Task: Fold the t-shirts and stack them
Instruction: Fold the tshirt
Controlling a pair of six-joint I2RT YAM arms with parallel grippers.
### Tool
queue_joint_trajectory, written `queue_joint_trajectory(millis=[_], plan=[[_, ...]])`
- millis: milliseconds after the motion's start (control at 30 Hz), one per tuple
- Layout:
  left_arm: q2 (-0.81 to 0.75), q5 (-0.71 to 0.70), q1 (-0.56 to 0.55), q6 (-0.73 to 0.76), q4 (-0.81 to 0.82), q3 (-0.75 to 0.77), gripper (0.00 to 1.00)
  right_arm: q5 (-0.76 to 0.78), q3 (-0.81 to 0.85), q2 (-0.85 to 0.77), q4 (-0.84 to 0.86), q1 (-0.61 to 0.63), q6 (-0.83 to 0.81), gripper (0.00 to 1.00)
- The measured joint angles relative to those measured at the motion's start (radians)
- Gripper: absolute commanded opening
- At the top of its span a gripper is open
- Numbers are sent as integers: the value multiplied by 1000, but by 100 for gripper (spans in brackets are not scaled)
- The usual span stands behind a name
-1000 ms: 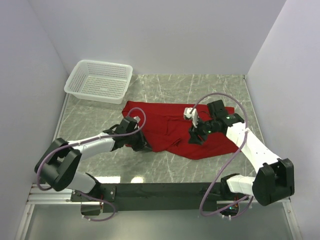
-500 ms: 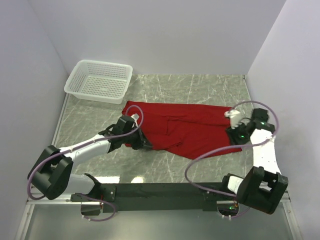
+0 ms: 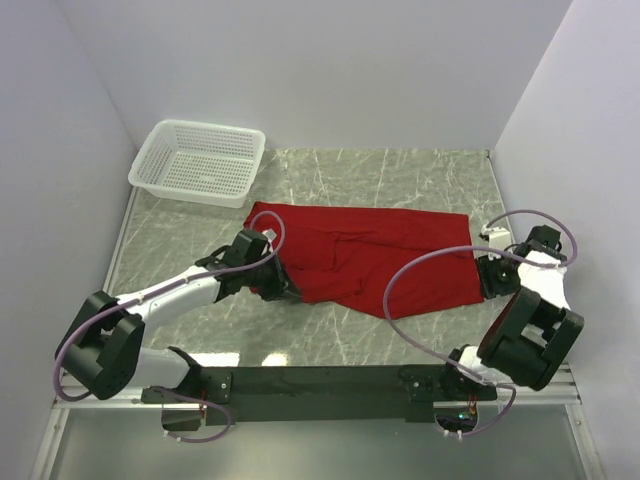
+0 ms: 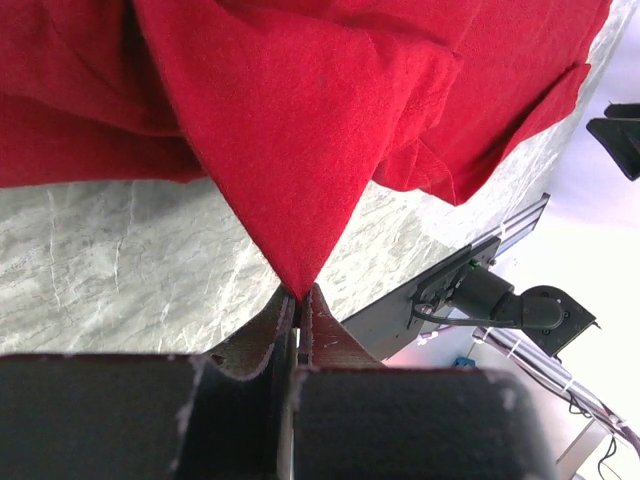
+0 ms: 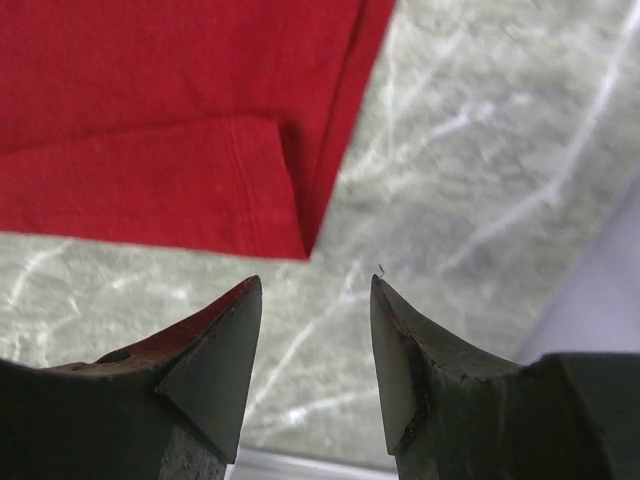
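I should next move my right gripper to the left in the top view until its fingers are on both sides of the shirt's near hem corner (image 3: 480, 300) (image 5: 302, 250).
A red t-shirt (image 3: 370, 258) lies spread across the middle of the marble table, partly rumpled along its near edge. My left gripper (image 3: 283, 290) is shut on the shirt's near left corner; in the left wrist view the cloth (image 4: 300, 140) comes to a point pinched between the fingers (image 4: 297, 297). My right gripper (image 3: 487, 277) is open and empty, just off the shirt's right edge. In the right wrist view the shirt's corner (image 5: 200, 150) lies on the table beyond the open fingertips (image 5: 312, 290), not touching them.
A white plastic basket (image 3: 198, 161) stands empty at the back left of the table. Grey walls close in the left, back and right sides. The black base rail (image 3: 330, 382) runs along the near edge.
My right gripper has moved empty from above the shirt out to the right, just past the edge. The shirt lies nearly as it did before. The left gripper keeps its hold.
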Motion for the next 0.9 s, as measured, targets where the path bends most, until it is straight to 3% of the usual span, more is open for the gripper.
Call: queue_joint_trajectory(millis=[367, 900], plan=[[17, 1, 1, -8, -53, 26, 1, -133, 11, 186, 62, 39, 28, 49], [69, 0, 1, -23, -129, 92, 1, -111, 29, 164, 162, 143, 116, 47]])
